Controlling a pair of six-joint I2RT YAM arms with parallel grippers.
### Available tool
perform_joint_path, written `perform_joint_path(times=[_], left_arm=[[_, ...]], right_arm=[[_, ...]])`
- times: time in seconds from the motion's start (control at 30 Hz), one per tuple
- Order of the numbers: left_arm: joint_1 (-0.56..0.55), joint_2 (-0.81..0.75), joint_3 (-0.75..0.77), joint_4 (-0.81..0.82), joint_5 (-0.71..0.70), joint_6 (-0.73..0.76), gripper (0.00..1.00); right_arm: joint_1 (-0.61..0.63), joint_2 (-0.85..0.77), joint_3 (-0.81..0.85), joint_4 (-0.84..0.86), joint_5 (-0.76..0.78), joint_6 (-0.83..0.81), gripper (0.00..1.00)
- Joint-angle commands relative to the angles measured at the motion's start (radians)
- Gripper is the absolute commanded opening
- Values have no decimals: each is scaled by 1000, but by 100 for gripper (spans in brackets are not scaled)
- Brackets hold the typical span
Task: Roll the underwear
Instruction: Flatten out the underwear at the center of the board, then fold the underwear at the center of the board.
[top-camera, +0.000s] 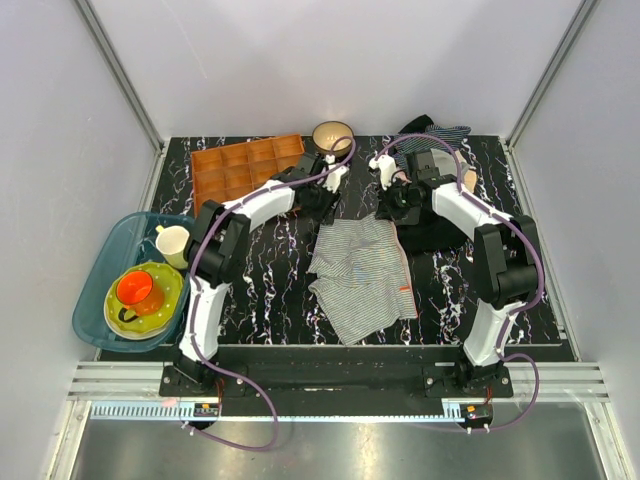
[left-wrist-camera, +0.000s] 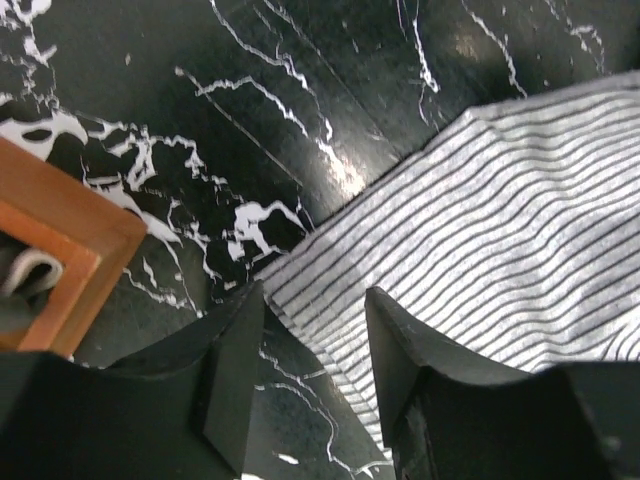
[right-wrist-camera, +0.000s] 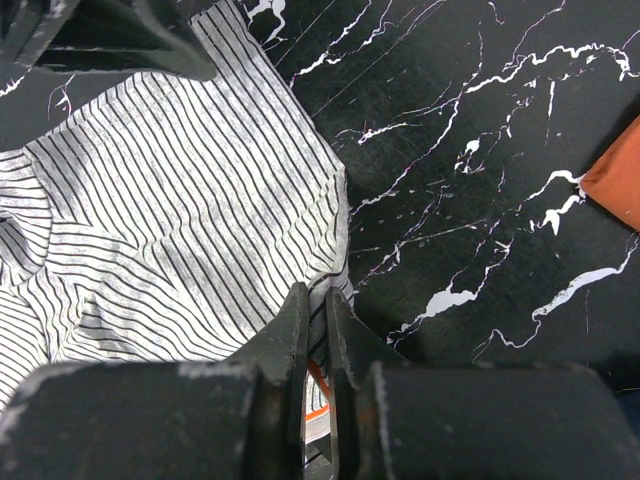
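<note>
I should pull the underwear's pinched far corner back over the spread underwear's near end by the orange-red edging (top-camera: 405, 290) with my right gripper and let go, because that end is back from the gripper.
The underwear (top-camera: 358, 272), white cloth with thin grey pinstripes, lies spread on the black marbled table, with an orange-red trim (top-camera: 405, 290) along its right edge. My left gripper (top-camera: 322, 205) is at its far left corner. In the left wrist view this gripper (left-wrist-camera: 312, 345) is open, its fingers on either side of the cloth's edge (left-wrist-camera: 480, 230). My right gripper (top-camera: 394, 208) is at the far right corner. In the right wrist view it (right-wrist-camera: 318, 312) is shut on a pinched fold of the cloth's edge (right-wrist-camera: 180, 220), and a bit of orange-red shows between the jaws.
An orange compartment tray (top-camera: 245, 165) and a tan bowl (top-camera: 332, 134) stand at the back. A navy striped garment (top-camera: 440, 131) and a black cloth (top-camera: 437, 236) lie at the right. A blue bin (top-camera: 100, 270) with a cup and plates sits at the left.
</note>
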Motion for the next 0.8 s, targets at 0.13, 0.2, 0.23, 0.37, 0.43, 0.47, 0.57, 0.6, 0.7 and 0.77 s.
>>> perform_joint_path(times=[0.13, 0.2, 0.23, 0.37, 0.43, 0.47, 0.57, 0.6, 0.7, 0.77], left_arm=[[7, 77, 110, -47, -8, -37, 44], [10, 85, 116, -66, -15, -37, 44], [11, 88, 122, -71, -19, -34, 43], [11, 93, 127, -88, -22, -31, 35], [11, 88, 127, -94, -18, -31, 25], [10, 85, 125, -93, -16, -31, 20], [11, 64, 122, -93, -24, -39, 5], [11, 54, 121, -87, -27, -42, 4], [11, -2, 115, -68, -48, -54, 2], [13, -53, 104, -57, -62, -53, 1]], right_arm=[[-5, 3, 10, 18, -42, 15, 2], [-5, 6, 10, 18, -45, 15, 2], [-5, 9, 12, 16, -46, 15, 2], [-5, 12, 10, 10, -51, 12, 2], [-5, 12, 14, 8, -52, 12, 2], [-5, 12, 12, 7, -58, 14, 2], [-5, 12, 18, 4, -69, 15, 2], [-5, 10, 23, -1, -72, 15, 2], [-5, 10, 52, -21, -86, 17, 2], [-7, 4, 70, -28, -91, 15, 1]])
